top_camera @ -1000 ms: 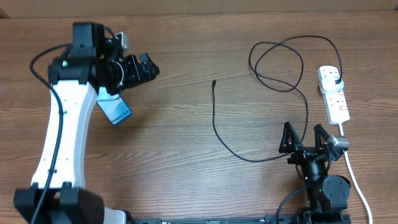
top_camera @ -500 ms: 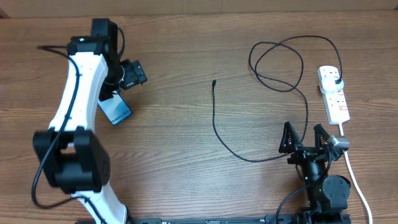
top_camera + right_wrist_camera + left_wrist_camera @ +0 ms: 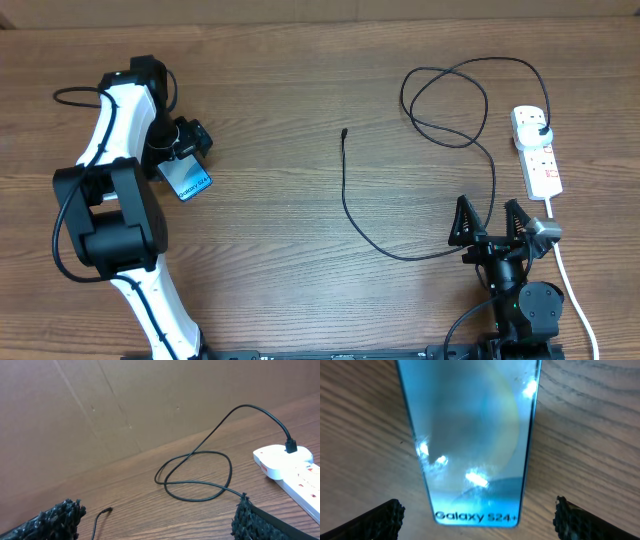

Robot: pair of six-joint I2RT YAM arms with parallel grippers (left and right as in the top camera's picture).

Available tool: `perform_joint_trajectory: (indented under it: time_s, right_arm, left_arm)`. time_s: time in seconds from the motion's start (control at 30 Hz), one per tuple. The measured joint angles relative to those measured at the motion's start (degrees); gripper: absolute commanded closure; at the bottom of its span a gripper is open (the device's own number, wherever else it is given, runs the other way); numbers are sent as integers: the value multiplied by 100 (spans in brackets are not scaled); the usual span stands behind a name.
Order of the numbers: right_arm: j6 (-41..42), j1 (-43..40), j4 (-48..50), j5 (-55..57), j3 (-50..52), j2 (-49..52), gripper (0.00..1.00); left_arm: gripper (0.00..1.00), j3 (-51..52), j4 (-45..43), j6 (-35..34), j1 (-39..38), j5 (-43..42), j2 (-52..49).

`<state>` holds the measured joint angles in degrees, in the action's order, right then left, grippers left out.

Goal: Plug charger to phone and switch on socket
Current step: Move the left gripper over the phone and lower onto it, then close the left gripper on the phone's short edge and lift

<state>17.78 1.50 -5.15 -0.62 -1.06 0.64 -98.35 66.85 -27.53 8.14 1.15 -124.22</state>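
I should move my left gripper down past the dark-text end and astride the phone's middle, because its open fingers are still above, spread wider than the screen.
The phone lies flat on the wooden table at the left, its blue screen lit. In the left wrist view the phone fills the middle, with its dark-text end nearest my fingers. My left gripper is open above that end, one finger on each side and clear of the phone's edges. The charger, a thin black cable, has its free tip at mid-table and its black plug in the socket. My right gripper is open and empty at the near right.
The socket's thick white cord runs down the right side past my right arm's base. The charger's loops lie at the far right. A brown cardboard wall stands behind the table's far edge.
My left arm has lowered and its gripper has swung left and down from beyond the phone to over the phone's end. The right arm, cable and socket have not moved.
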Motion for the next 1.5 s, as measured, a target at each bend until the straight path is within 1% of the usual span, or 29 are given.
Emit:
perform_joint_trajectory:
  time_s: [0.27,0.9,1.33,1.43,1.5]
  right_arm:
    - [0,0,0,2,0,-2,0]
    - [0,0,0,2,0,-2,0]
    - [0,0,2,4,0,-2,0]
    - [0,0,0,4,0,-2,0]
    - [0,0,0,2,0,-2,0]
  left_arm:
    - [0,0,-380,0,-7,0,-232]
    - [0,2,-422,0,188,46,-243]
    - [0,389,-973,-2,203,55,-232]
    - [2,481,-1082,-7,203,37,-188]
    - [6,549,-1156,-63,203,26,-149]
